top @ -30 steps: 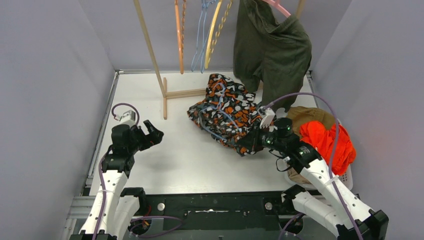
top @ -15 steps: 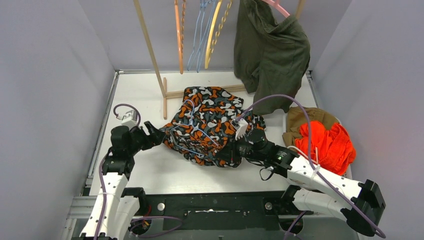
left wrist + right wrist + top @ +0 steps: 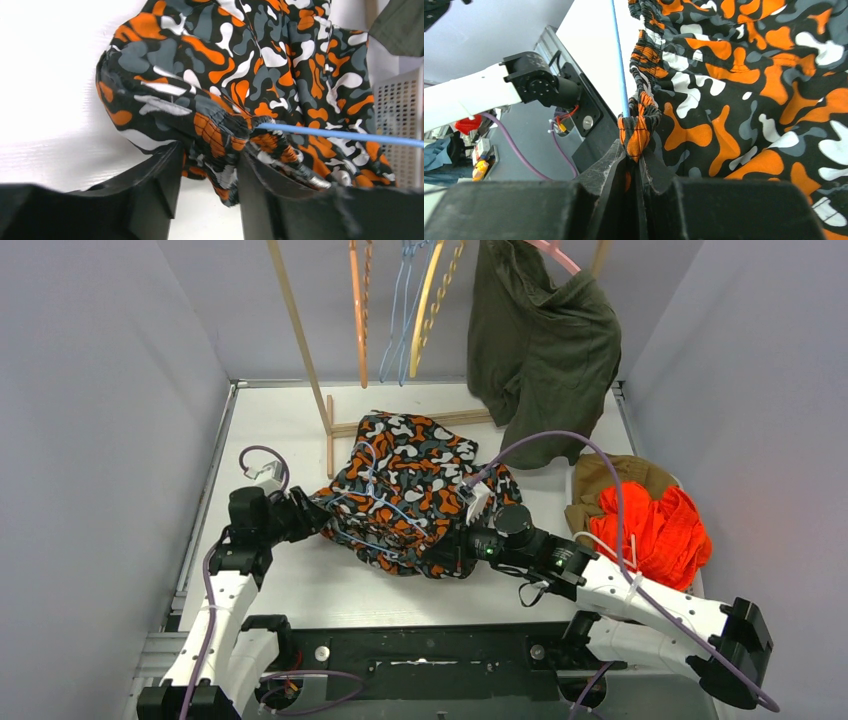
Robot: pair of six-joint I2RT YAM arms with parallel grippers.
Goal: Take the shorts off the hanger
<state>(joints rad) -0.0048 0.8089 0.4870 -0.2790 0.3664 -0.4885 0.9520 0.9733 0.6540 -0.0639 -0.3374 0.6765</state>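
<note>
I should next ease my right gripper left in the top view over the shorts' near edge (image 3: 412,562) before release, as the hanger's wire still runs into the shorts' pinched fold.
The orange-black-white camouflage shorts (image 3: 410,485) lie crumpled on the white table, threaded on a thin blue wire hanger (image 3: 385,502). My right gripper (image 3: 455,552) is shut on the gathered waistband at the shorts' near right edge; in the right wrist view the fold (image 3: 639,127) is pinched between the fingers of the right gripper (image 3: 634,150), with the hanger wire (image 3: 619,60) running up from it. My left gripper (image 3: 312,512) is at the shorts' left edge. In the left wrist view the left gripper (image 3: 210,152) stands open around a waistband bunch (image 3: 225,145), beside the wire (image 3: 340,136).
Dark green shorts (image 3: 540,340) hang at the back right. A wooden rack (image 3: 300,340) with empty hangers (image 3: 405,310) stands at the back. A white basket (image 3: 693,600) at the right holds orange-red shorts (image 3: 650,525) and beige cloth (image 3: 610,475).
My right gripper has dragged the camouflage shorts leftward and nearer. The left gripper has reached their left edge and its jaws have narrowed around the waistband.
</note>
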